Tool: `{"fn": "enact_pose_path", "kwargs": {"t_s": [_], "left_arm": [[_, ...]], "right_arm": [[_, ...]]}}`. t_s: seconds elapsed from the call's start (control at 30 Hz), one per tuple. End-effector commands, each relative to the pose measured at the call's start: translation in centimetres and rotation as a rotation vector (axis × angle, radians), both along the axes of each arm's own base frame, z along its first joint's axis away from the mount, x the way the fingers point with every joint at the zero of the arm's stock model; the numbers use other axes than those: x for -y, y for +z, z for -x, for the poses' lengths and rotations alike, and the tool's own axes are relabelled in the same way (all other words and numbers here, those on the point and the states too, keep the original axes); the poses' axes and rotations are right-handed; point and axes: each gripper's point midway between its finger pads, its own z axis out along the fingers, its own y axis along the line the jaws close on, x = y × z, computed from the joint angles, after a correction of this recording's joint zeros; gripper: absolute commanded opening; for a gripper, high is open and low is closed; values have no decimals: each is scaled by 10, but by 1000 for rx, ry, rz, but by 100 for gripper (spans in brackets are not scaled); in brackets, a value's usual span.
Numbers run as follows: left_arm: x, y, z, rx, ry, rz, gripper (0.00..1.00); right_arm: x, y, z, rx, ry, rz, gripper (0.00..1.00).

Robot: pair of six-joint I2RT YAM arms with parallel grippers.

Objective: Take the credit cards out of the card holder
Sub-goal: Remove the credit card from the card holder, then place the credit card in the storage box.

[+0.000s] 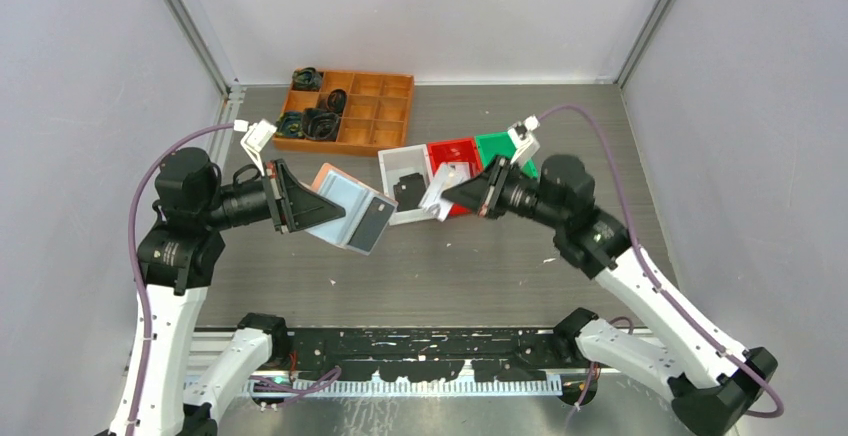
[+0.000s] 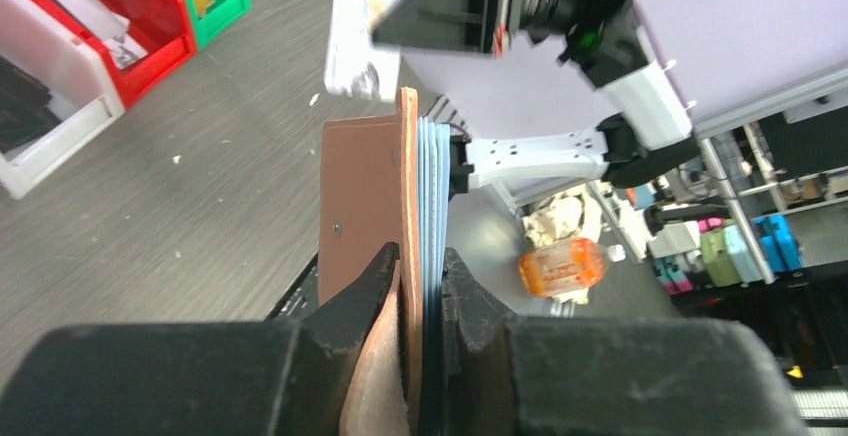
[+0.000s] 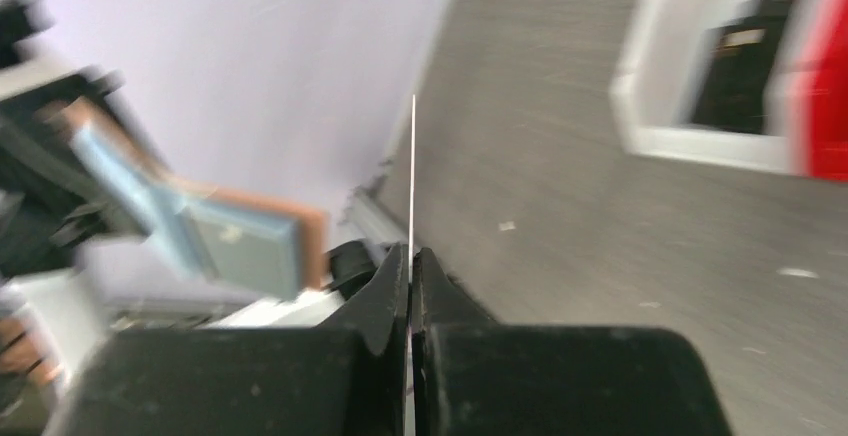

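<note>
I need to tip my right gripper downward next and lower it outward into the red bin (image 1: pixel 456 162) (image 3: pixel 832 121) to release the card, because that bin is below and outward of the gripper.
My left gripper (image 1: pixel 335 214) is shut on the card holder (image 1: pixel 352 212), a salmon-pink wallet with bluish clear sleeves, held above the table left of centre. In the left wrist view the card holder (image 2: pixel 362 191) stands on edge between the fingers (image 2: pixel 372 281), leather on the left and blue sleeves on the right. My right gripper (image 1: pixel 452 196) is shut on a white credit card (image 1: pixel 437 192), held a short way right of the holder and apart from it. Seen from the right wrist, this credit card (image 3: pixel 413 171) shows edge-on as a thin white line rising from the closed gripper (image 3: pixel 411 256).
A white bin (image 1: pixel 386 178) with a dark flat item inside, a red bin (image 1: pixel 452 146) and a green bin (image 1: pixel 495 141) stand in a row behind the right gripper. An orange compartment tray (image 1: pixel 372 106) with black items sits at the back left. Grey walls enclose the table.
</note>
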Motion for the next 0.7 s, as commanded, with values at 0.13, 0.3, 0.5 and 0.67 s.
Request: {"fn": "enact_pose_path", "kwargs": {"t_s": [0.13,0.3,0.5,0.67], "left_arm": [[-10,8,-1,159,46,-100,0],[-9,9,5,167,30,-97,0],[-8,13,12,170,7,-79,0],[-7,20,15,196,7,-61,0]], "right_arm": [[82,-89,-88,-160,-228,577,1],[90,-116,-150,-191,-278,718,1],[74,-142,-206,-211,-240,793,1],[52,-174,-228,-280,-152,804,3]]}}
